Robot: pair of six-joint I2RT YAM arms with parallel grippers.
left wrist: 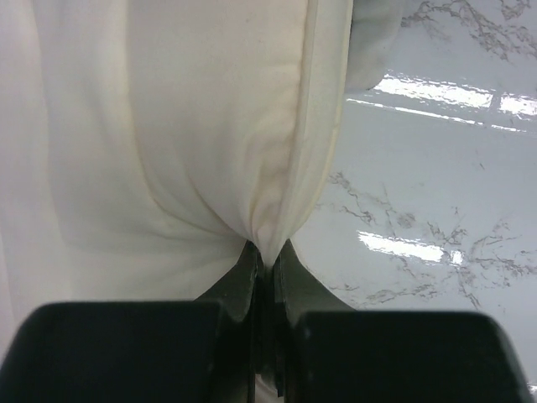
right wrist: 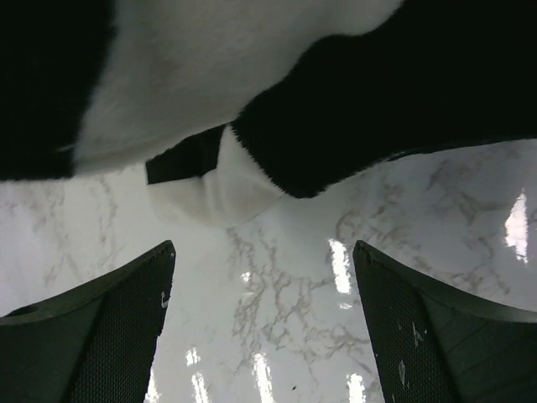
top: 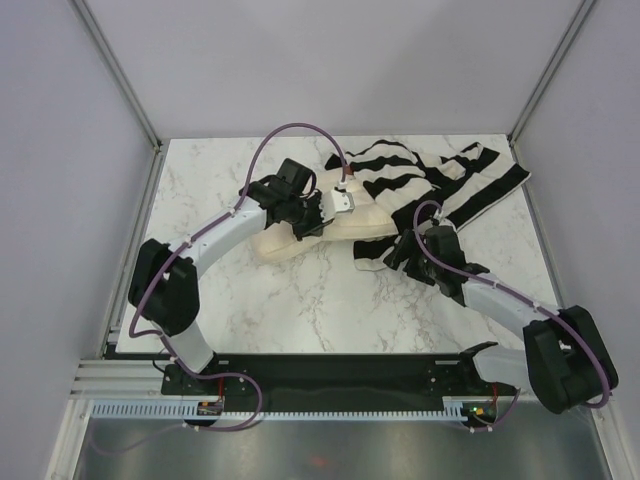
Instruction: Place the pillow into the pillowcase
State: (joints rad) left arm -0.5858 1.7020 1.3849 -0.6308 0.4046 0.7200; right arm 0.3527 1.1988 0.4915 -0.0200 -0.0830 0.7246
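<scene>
The pillow is mostly outside the pillowcase. Next, its pinched fold needs to go to the right in the top view with my left gripper, toward the near corner of the pillowcase, and be released there.
The cream pillow [top: 300, 238] lies mid-table, its right end over part of the striped black and white pillowcase [top: 430, 185], which is crumpled at the back right. My left gripper [top: 318, 218] is shut on a pinched fold of the pillow [left wrist: 210, 126] near its edge seam. My right gripper [top: 403, 250] is open and empty just in front of the pillowcase's near edge [right wrist: 277, 92], its fingers [right wrist: 109, 336] wide apart above bare marble.
The marble table [top: 300, 300] is walled by grey panels at the left, back and right. A corner of the pillowcase [top: 515, 175] reaches the right wall. Both arm bases sit at the near edge.
</scene>
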